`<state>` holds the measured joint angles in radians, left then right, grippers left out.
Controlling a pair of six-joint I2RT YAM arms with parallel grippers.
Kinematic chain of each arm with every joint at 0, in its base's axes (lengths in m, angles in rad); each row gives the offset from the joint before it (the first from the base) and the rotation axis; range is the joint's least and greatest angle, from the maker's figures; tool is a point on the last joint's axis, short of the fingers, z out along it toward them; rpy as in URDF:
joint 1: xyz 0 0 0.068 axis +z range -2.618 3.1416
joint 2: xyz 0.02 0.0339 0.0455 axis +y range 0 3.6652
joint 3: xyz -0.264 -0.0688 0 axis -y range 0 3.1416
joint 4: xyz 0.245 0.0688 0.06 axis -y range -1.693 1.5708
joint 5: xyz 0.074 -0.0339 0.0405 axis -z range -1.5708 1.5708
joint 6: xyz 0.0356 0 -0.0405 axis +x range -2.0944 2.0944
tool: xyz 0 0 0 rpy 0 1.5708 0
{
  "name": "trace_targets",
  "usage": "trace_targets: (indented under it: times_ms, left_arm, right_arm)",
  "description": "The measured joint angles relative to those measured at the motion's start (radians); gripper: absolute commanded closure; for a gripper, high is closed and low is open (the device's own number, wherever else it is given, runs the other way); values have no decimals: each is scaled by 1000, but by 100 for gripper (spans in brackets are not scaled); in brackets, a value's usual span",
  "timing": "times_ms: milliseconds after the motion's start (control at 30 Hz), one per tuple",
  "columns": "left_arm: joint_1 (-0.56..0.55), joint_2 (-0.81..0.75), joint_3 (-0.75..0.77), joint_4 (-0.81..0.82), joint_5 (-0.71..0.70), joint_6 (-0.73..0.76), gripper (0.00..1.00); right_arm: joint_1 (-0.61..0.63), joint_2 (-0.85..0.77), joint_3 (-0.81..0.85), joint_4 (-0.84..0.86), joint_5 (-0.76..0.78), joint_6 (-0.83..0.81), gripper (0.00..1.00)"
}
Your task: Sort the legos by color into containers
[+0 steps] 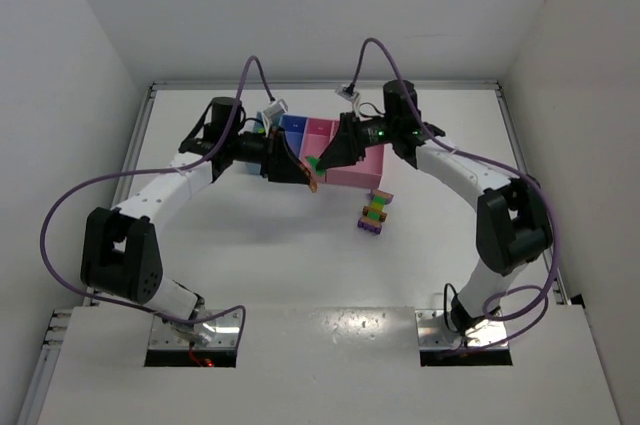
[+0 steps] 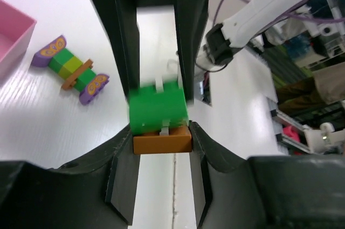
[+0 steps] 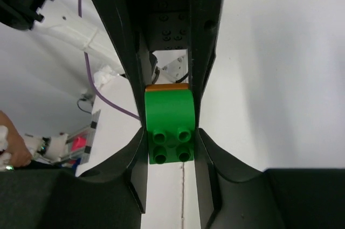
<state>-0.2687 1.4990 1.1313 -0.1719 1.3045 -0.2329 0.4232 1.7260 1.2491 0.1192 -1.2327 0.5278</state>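
Observation:
The bricks have different colors, so my left gripper needs to move off the green brick and outward next, with its fingers turning down, to release the orange brick into the narrow pink bin (image 1: pixel 321 131).
A green brick (image 2: pixel 157 110) and an orange brick (image 2: pixel 161 143) are joined together and held in the air between both grippers. My left gripper (image 2: pixel 161 138) is shut on the orange brick. My right gripper (image 3: pixel 170 144) is shut on the green brick (image 3: pixel 168 116), with the orange brick's edge (image 3: pixel 167 86) showing behind it. In the top view the grippers meet tip to tip, left (image 1: pixel 300 175) and right (image 1: pixel 326 158), just in front of the containers: blue bin (image 1: pixel 295 125), narrow pink bin (image 1: pixel 321 131), wider pink bin (image 1: pixel 362 173). The light blue bin is mostly hidden by the left arm.
A multicolour strip of purple, green, yellow and orange bricks (image 1: pixel 374 211) lies on the table in front of the wide pink bin; it also shows in the left wrist view (image 2: pixel 70 70) beside a pink bin corner (image 2: pixel 13 35).

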Motion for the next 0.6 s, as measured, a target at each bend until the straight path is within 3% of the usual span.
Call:
trace_targets:
  times_ms: [267, 400, 600]
  left_arm:
    - [-3, -65, -109, -82, -64, 73, 94]
    - [0, -92, -120, -95, -167, 83, 96]
    - [-6, -106, -58, -71, -491, 31, 97]
  right_arm:
    - [-303, -8, -5, -17, 28, -5, 100]
    - [-317, -19, -3, -153, 114, -145, 100]
    - [-243, -15, 16, -373, 420, -399, 98]
